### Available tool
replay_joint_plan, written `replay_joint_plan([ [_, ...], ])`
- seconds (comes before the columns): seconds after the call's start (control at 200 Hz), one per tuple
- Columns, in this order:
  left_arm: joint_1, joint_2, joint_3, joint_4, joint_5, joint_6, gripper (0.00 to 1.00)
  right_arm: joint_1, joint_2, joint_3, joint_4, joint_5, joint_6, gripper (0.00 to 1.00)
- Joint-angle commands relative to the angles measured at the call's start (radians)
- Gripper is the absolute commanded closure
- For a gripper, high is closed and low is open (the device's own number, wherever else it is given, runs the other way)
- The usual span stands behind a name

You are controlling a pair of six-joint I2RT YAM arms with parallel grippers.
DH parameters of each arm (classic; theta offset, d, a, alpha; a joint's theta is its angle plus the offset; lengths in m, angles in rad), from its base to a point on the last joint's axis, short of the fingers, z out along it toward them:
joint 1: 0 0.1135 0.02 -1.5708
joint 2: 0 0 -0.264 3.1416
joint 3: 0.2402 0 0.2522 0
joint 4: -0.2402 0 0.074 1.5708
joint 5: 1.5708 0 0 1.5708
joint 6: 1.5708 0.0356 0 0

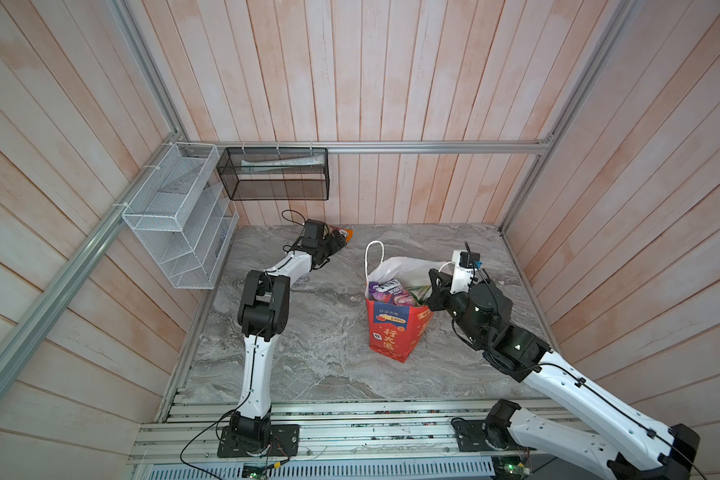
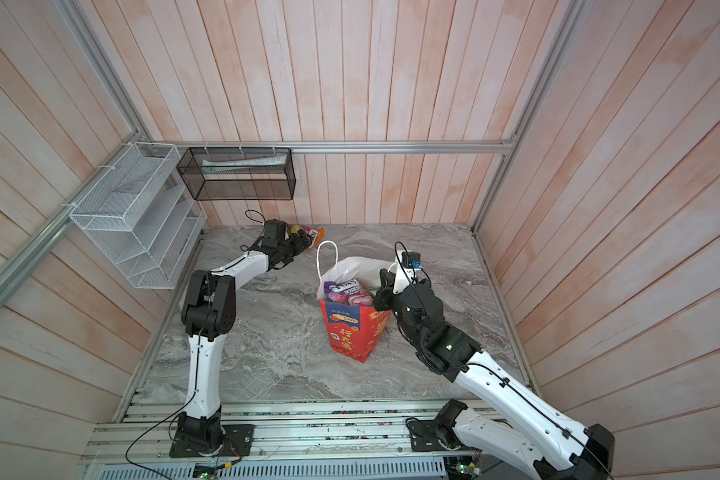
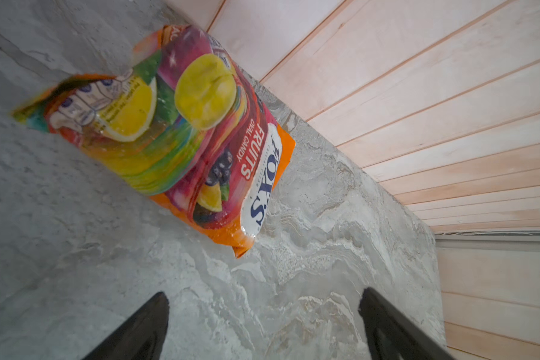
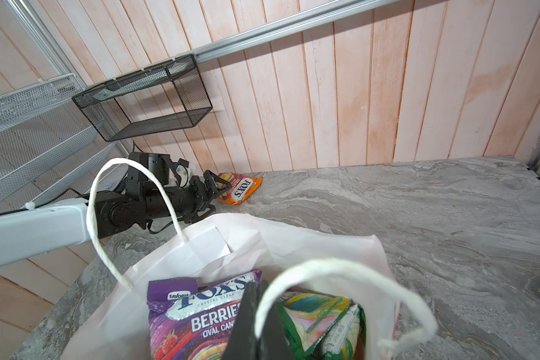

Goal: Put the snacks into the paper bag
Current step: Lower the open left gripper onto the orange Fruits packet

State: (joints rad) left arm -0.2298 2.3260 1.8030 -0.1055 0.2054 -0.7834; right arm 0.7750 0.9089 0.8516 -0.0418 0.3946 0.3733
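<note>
The left gripper needs to move down next and toward the wire rack, onto the packet's end [image 2: 296,229] [image 3: 105,102] opposite the FOX'S band, because there is only bare table between its fingers.
An orange FOX'S snack packet [image 3: 181,137] lies flat on the marble table by the back wall, seen in both top views [image 1: 347,233] [image 2: 314,233]. My left gripper [image 3: 264,293] hovers just short of it, open, with only bare table between its fingers. The red paper bag [image 1: 391,336] [image 2: 350,336] stands upright mid-table, its white inside [image 4: 200,249] showing. A purple snack packet [image 4: 194,321] and a green one [image 4: 318,318] stand inside it. My right gripper [image 4: 256,285] [image 1: 430,301] is shut at the bag's near rim, where a white cord handle [image 4: 340,268] runs down between its fingers.
A white wire rack [image 1: 175,216] hangs on the left wall and a black mesh basket [image 1: 273,174] on the back wall, above the left arm. The bag's other cord handle [image 1: 371,257] stands up. The wooden back wall [image 3: 418,109] rises right behind the orange packet.
</note>
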Motion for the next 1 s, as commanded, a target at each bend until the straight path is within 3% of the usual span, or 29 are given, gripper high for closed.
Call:
replay_joint_plan([
  [0.0,0.019,0.055,0.062,-0.030,0.071,-0.026,0.06,0.009,-0.002,0.021,0.012,-0.002,0.007,1.00],
  [0.21,0.027,0.165,0.207,-0.112,0.116,-0.046,0.09,0.013,0.010,0.021,0.015,0.000,0.006,1.00],
  [0.47,0.032,0.253,0.301,-0.130,0.158,-0.087,0.24,0.020,0.021,0.024,0.015,0.004,0.004,1.00],
  [0.595,0.047,0.265,0.302,-0.143,0.166,-0.121,0.37,0.023,0.018,0.024,0.015,0.003,0.003,1.00],
  [0.995,0.094,0.292,0.305,-0.144,0.207,-0.152,0.49,0.028,0.022,0.025,0.018,0.006,0.002,1.00],
])
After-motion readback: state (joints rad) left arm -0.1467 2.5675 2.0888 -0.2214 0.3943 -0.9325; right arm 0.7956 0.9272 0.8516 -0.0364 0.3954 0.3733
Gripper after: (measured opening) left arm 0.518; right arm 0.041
